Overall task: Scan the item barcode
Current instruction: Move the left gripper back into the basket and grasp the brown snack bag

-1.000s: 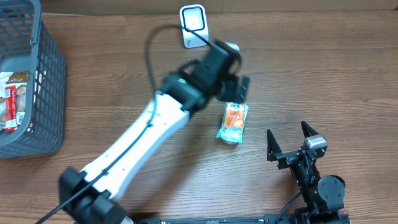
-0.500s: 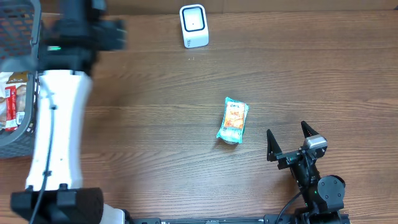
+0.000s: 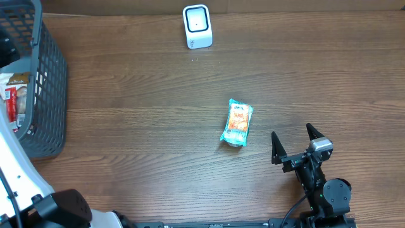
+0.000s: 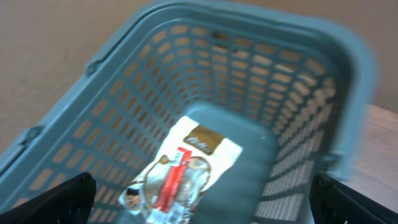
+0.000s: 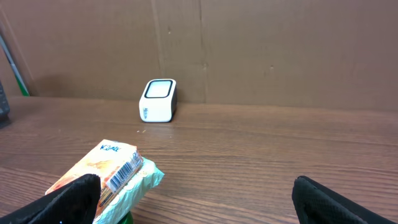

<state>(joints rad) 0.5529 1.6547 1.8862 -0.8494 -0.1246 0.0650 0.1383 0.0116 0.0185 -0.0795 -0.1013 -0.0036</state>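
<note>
The red packet [image 4: 173,180] lies below my left gripper inside the grey basket [image 4: 292,81], so my left gripper should lower its open fingers past the basket's rim and around the packet's narrow width.
An orange-and-mint snack packet [image 3: 236,123] lies propped on another object on the wooden table, untouched. In the right wrist view the packet [image 5: 112,177] sits by the left fingertip with its barcode [image 5: 122,169] facing up. The white scanner [image 3: 197,26] stands at the far edge, and it shows again as the scanner [image 5: 158,101] before the cardboard wall. My right gripper [image 3: 296,142] rests open near the front right, empty. My left gripper [image 4: 199,208] hangs open over the grey basket [image 4: 292,81], above a red sachet lying on a clear-and-white packet.
The basket [image 3: 47,82] fills the table's left end and holds wrapped packets [image 3: 12,101]. My left arm's white link [image 3: 16,171] runs up the left edge. A cardboard wall [image 5: 249,50] backs the table.
My left arm has swung from beside the orange packet at mid-table across to the far left over the basket. The packet stays on the table. The right arm has not moved.
</note>
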